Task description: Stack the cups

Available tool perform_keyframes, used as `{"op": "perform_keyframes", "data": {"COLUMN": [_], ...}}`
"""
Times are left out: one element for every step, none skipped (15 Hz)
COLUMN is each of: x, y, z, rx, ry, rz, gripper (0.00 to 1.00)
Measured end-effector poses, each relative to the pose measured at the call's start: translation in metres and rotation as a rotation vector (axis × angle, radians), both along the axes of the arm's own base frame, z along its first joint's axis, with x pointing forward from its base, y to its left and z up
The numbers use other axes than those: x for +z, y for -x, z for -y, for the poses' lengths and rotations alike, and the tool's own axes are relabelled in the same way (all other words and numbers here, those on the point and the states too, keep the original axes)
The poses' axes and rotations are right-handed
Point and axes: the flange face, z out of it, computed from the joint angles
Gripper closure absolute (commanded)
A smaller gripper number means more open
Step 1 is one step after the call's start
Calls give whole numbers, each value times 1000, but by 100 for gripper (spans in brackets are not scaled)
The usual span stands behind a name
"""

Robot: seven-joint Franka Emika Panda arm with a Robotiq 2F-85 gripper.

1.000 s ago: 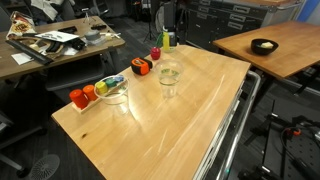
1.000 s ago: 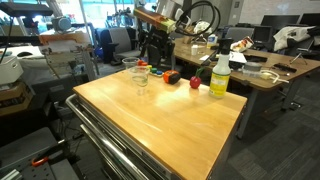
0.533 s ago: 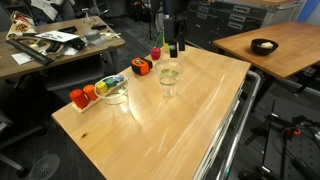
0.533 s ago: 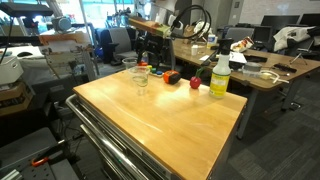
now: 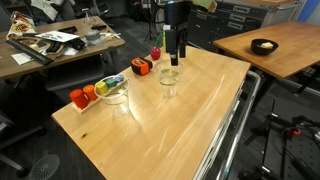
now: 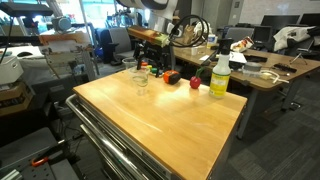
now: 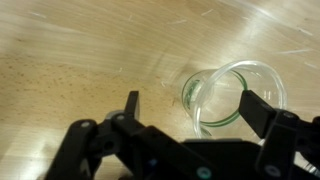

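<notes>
Next, my gripper comes down to straddle the nearer clear cup's rim edge (image 7: 199, 104) between its fingers and closes, because one hangs over the clear cup's opening and the other outside it.
A clear cup (image 5: 170, 75) stands on the wooden table (image 5: 180, 120) near its far end; it also shows in an exterior view (image 6: 140, 81). A second clear cup (image 5: 115, 92) stands by the left edge next to small coloured objects. I cannot pick out a third cup. My gripper (image 5: 176, 54) hangs open just above and behind the nearer cup. In the wrist view the gripper (image 7: 192, 108) is open and empty. The cup (image 7: 236, 95) lies below it, close to the right finger (image 7: 258, 110) and apart from the left finger (image 7: 130, 106).
A red object (image 5: 155, 53) and an orange one (image 5: 142, 67) sit behind the cup. Red, orange and green objects (image 5: 89, 93) line the left edge. A yellow-green bottle (image 6: 220, 76) with a white cap stands at the table's far side. Desks and clutter surround the table.
The arm has come down, and the open gripper now hangs over the nearer cup. The cups have not moved.
</notes>
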Motion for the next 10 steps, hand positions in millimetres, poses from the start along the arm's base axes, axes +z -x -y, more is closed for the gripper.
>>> {"op": "perform_keyframes", "data": {"x": [-4,-8,-13,-18,-23,-27,-31,-33,-33,-34], "y": [-1,-1,-2,-3,-5,-6,-7,-8,-9,-11], "z": [0,0,0,0,0,0,0,0,0,0], "rx": [-2,-4,-5,-7,-11,-14,-19,-26,-35,-45], "ry": [1,2,3,7,14,23,35,50,64,79], "rz": [5,10,12,15,20,25,32,44,58,71], "gripper": [0,5,26,29,30,36,44,54,61,69]}}
